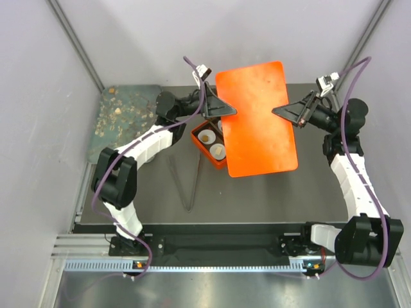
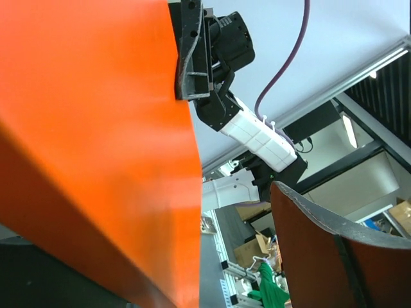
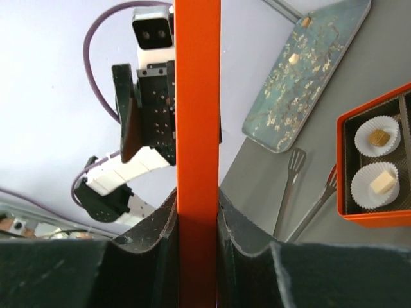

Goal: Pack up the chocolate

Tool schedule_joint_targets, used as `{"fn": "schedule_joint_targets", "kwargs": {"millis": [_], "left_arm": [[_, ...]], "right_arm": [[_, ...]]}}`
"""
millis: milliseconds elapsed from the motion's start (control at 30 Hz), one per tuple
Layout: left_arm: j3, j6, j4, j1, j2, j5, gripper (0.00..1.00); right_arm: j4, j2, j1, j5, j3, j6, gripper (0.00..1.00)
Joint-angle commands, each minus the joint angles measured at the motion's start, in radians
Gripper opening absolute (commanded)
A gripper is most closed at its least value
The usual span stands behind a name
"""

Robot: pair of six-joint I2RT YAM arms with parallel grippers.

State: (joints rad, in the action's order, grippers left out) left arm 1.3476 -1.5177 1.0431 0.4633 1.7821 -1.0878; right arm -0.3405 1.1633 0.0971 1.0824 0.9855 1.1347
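Observation:
I should lower the lid in my right gripper to the left in the top view next and release it, because the open orange box [image 1: 200,146] [image 3: 379,157] is below, that way.
A flat orange lid [image 1: 257,119] hangs tilted above the table, over the right part of an orange box [image 1: 200,146]. My right gripper [image 1: 289,112] is shut on the lid's right edge; the right wrist view shows the lid edge-on [image 3: 198,96] pinched between both pads. My left gripper [image 1: 221,108] is at the lid's left edge. In the left wrist view the lid [image 2: 96,128] fills the left, and a gap separates it from the one visible finger [image 2: 334,256]. The box holds white paper cups with tan chocolate lumps [image 3: 384,182] [image 3: 379,136].
Thin metal tongs [image 1: 189,183] lie on the dark table in front of the box. A teal patterned tray [image 1: 125,119] with a few small lumps sits at the back left, also in the right wrist view [image 3: 302,83]. Grey walls close in on both sides.

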Motion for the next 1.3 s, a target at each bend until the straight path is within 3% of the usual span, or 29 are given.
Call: {"fn": "schedule_joint_targets", "kwargs": {"millis": [0,167,400,500,600,633,700,767,933,1033,1067,1100,1267], "left_arm": [[-0.063,0.027,0.015,-0.141,-0.058,-0.029,0.79],[-0.087,-0.054,0.080,-0.225,-0.033,-0.033,0.80],[-0.038,-0.168,0.173,-0.241,0.031,-0.115,0.79],[-0.056,-0.020,-0.032,-0.267,-0.001,-0.092,0.79],[-0.007,0.325,-0.512,-0.284,-0.061,-0.006,0.78],[0.025,0.554,-0.866,-0.285,-0.085,0.112,0.78],[0.118,0.745,-1.152,-0.287,-0.101,0.269,0.78],[0.121,0.830,-1.261,-0.293,-0.128,0.440,0.76],[-0.040,0.766,-1.195,-0.302,-0.258,0.520,0.72],[-0.152,0.711,-1.112,-0.304,-0.346,0.497,0.75],[-0.270,0.636,-1.047,-0.302,-0.436,0.485,0.81],[-0.271,0.636,-1.046,-0.301,-0.437,0.485,0.81],[-0.476,0.411,-0.729,-0.287,-0.494,0.425,0.86]], "right_arm": [[-0.181,0.016,0.047,-0.193,0.015,0.099,0.00],[-0.193,0.059,0.033,-0.156,0.042,0.093,0.00],[-0.274,0.053,0.016,-0.150,-0.008,0.097,0.00],[-0.317,0.065,-0.011,-0.226,-0.045,0.129,0.00],[-0.365,0.081,-0.124,-0.372,-0.079,0.151,0.00],[-0.367,0.085,-0.152,-0.475,-0.085,0.149,0.00],[-0.368,0.098,-0.207,-0.586,-0.100,0.146,0.00],[-0.435,0.119,-0.279,-0.761,-0.136,0.166,0.00],[-0.601,0.196,-0.399,-1.077,-0.154,0.162,0.00],[-0.716,0.271,-0.442,-1.206,-0.145,0.183,0.00],[-0.791,0.351,-0.468,-1.274,-0.118,0.226,0.00],[-0.792,0.352,-0.468,-1.274,-0.117,0.226,0.00],[-0.871,0.479,-0.525,-1.325,-0.050,0.267,0.00]]}}
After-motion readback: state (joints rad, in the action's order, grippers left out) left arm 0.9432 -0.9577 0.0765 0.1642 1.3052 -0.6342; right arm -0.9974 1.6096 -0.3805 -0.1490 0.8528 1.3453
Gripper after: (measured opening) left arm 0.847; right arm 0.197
